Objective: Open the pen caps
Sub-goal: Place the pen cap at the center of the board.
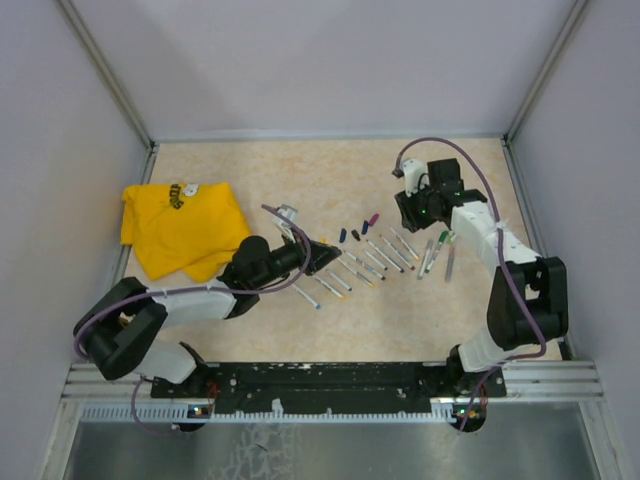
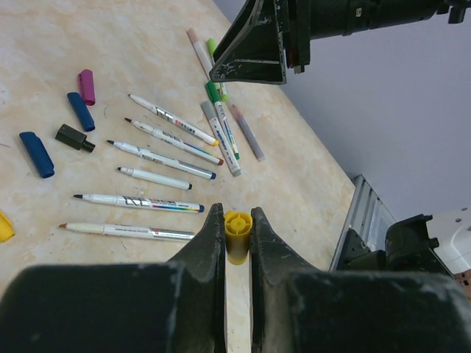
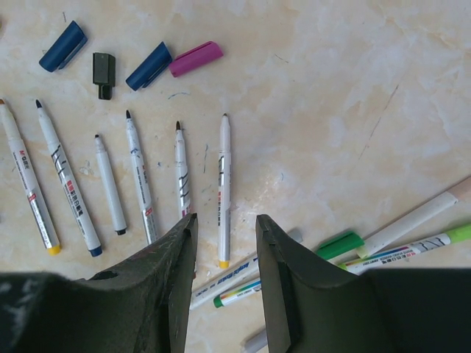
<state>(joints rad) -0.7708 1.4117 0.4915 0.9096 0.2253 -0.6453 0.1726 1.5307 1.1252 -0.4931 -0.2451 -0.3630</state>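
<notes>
My left gripper will move outward to the bare tabletop (image 2: 112, 78) beside the magenta cap and release the yellow cap (image 2: 238, 234), as the loose caps lie beyond the pens.
My left gripper (image 2: 237, 220) is shut on a stubby yellow pen cap (image 2: 238, 234), held well above the table near the front end of the pen row. Loose pen caps lie beyond the row: magenta (image 2: 87, 86), blue (image 2: 81, 110), black (image 2: 73, 137), another blue (image 2: 37, 154). Several uncapped whitish pens (image 3: 224, 187) lie side by side. My right gripper (image 3: 227, 228) hangs open over them with nothing between its fingers. Beside it lies a cluster of pens, one with a green cap (image 3: 340, 244). From above, the left gripper (image 1: 318, 252) and right gripper (image 1: 410, 213) flank the pen row (image 1: 362, 262).
A crumpled yellow cloth (image 1: 180, 228) lies at the table's left. A small silver object (image 1: 288, 213) sits near the left arm's cable. Grey walls enclose the table on three sides, and a metal rail (image 1: 340, 385) runs along the near edge.
</notes>
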